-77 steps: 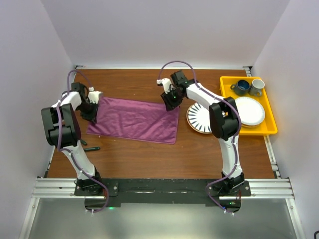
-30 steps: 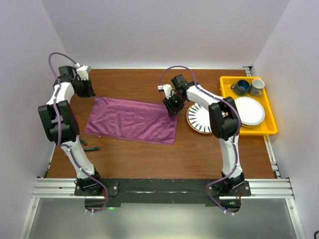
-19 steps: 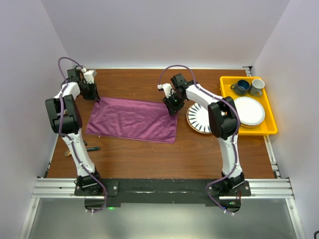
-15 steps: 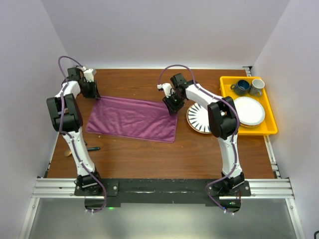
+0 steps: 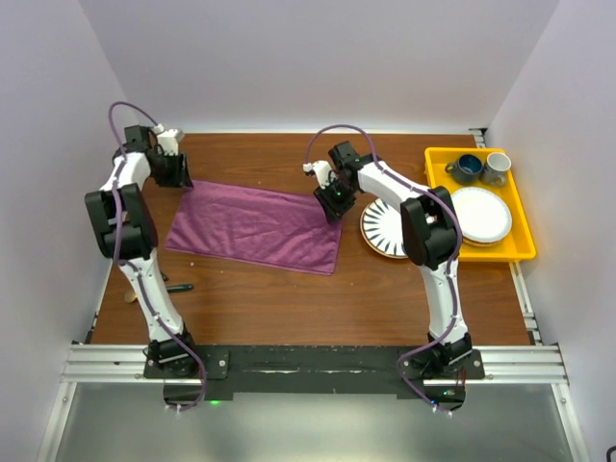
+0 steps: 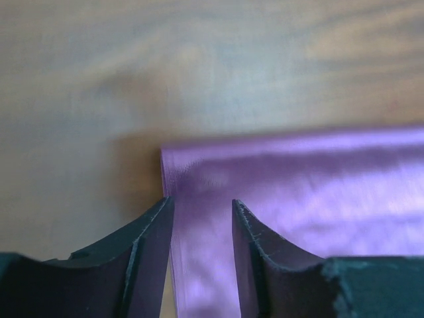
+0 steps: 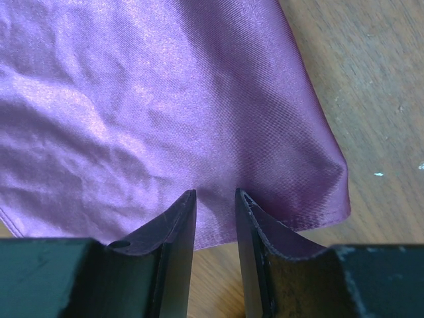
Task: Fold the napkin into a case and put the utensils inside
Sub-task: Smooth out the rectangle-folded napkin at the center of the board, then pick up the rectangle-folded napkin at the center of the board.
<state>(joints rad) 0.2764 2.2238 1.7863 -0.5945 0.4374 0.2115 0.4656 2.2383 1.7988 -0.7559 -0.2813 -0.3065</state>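
Note:
I need to move my left gripper back and down next, onto the middle of the napkin's short edge (image 5: 180,209), which runs below and back from my open fingers.
The plum-purple napkin (image 5: 255,228) lies flat on the brown table as a wide rectangle; no case is in view. My left gripper (image 5: 181,178) hangs over its far left corner. In the left wrist view that gripper (image 6: 201,202) is open, and the napkin (image 6: 298,179) lies flat under the gap. My right gripper (image 5: 332,204) sits at the far right corner. Its jaws (image 7: 216,193) stand narrowly open over the hem of the napkin (image 7: 152,99), pinching nothing. A gold-tan end (image 5: 130,296) pokes out beside the left arm; I cannot tell if it belongs to the utensils.
A striped plate (image 5: 385,231) lies just right of the napkin, partly under the right arm. A yellow tray (image 5: 438,159) at the far right holds a white plate (image 5: 481,217) and two mugs (image 5: 469,168). A small dark object (image 5: 178,287) lies near the left arm.
My left gripper has risen a little over the napkin's far left corner and its jaws have widened. The right gripper has stayed at its corner.

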